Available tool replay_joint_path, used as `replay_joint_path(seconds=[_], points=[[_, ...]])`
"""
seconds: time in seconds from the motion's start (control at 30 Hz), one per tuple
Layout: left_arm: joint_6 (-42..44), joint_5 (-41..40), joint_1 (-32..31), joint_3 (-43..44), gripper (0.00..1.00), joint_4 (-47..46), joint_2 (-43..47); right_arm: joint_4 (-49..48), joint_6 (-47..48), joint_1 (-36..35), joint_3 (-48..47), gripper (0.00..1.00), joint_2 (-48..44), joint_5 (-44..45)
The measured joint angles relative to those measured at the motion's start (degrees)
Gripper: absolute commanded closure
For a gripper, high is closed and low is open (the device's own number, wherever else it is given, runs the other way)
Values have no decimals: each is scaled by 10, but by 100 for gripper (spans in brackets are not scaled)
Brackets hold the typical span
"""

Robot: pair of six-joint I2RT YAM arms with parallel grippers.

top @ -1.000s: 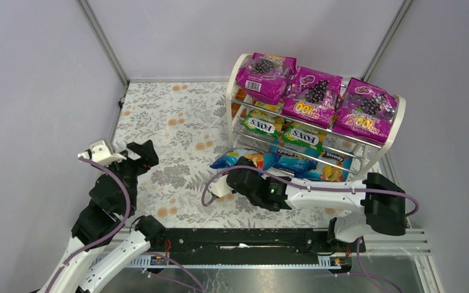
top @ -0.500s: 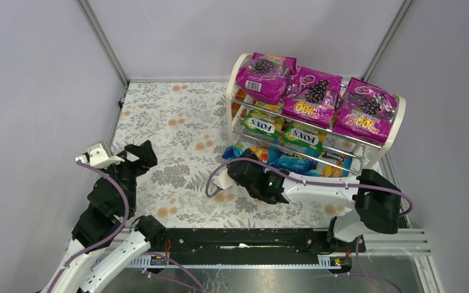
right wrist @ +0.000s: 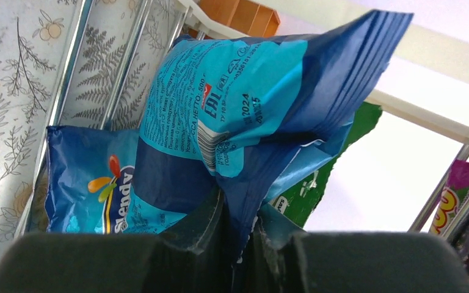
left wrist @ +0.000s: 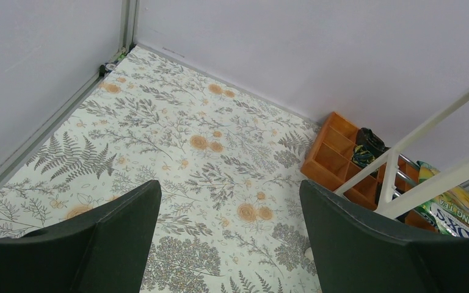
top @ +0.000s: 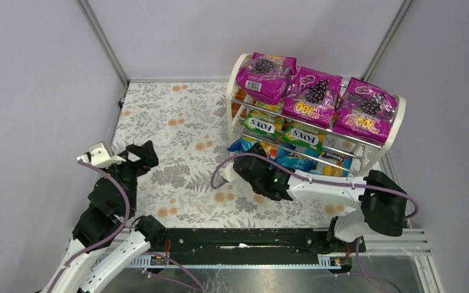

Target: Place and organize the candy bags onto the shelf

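The robot's right gripper will next carry the bag outward onto the bottom level's end [top: 237,144] by the orange box and release it, since other Slendy bags lie along the rest.
The shelf [top: 234,91] stands at the back right. Three magenta bags [top: 312,95] lie on its top tier, green FOX'S bags [top: 301,138] on the middle tier, blue Slendy bags [top: 336,157] on the bottom tier. My right gripper [top: 251,160] is shut on a blue Slendy bag [right wrist: 244,116], held at the left front of the bottom tier, over another Slendy bag [right wrist: 85,183] lying on the rods. My left gripper [top: 140,152] is open and empty above the floral mat [left wrist: 177,140], far left of the shelf.
An orange wooden divider box [left wrist: 336,152] sits behind the shelf's left end panel [left wrist: 427,177]. Grey walls close in on the left, back and right. The black arm rail [top: 244,239] runs along the near edge.
My right gripper has carried the blue Slendy bag, already in the air, a short way across to the bottom tier's left front. The left arm has barely moved.
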State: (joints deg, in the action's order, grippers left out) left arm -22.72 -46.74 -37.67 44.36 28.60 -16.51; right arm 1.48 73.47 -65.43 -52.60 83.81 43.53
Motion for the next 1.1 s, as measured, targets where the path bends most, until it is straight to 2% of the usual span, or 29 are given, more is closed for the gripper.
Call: replay_joint_path(seconds=[0.2, 0.37, 0.67, 1.1], points=[[0, 2, 0, 0, 12, 0, 0, -7, 4, 10, 10, 100, 5, 5], [0, 5, 0, 0, 11, 0, 0, -61, 23, 38, 10, 100, 51, 7], [0, 5, 0, -6, 11, 0, 0, -151, 97, 75, 11, 100, 122, 8], [0, 13, 0, -8, 11, 0, 8, -273, 197, 104, 16, 100, 173, 6]])
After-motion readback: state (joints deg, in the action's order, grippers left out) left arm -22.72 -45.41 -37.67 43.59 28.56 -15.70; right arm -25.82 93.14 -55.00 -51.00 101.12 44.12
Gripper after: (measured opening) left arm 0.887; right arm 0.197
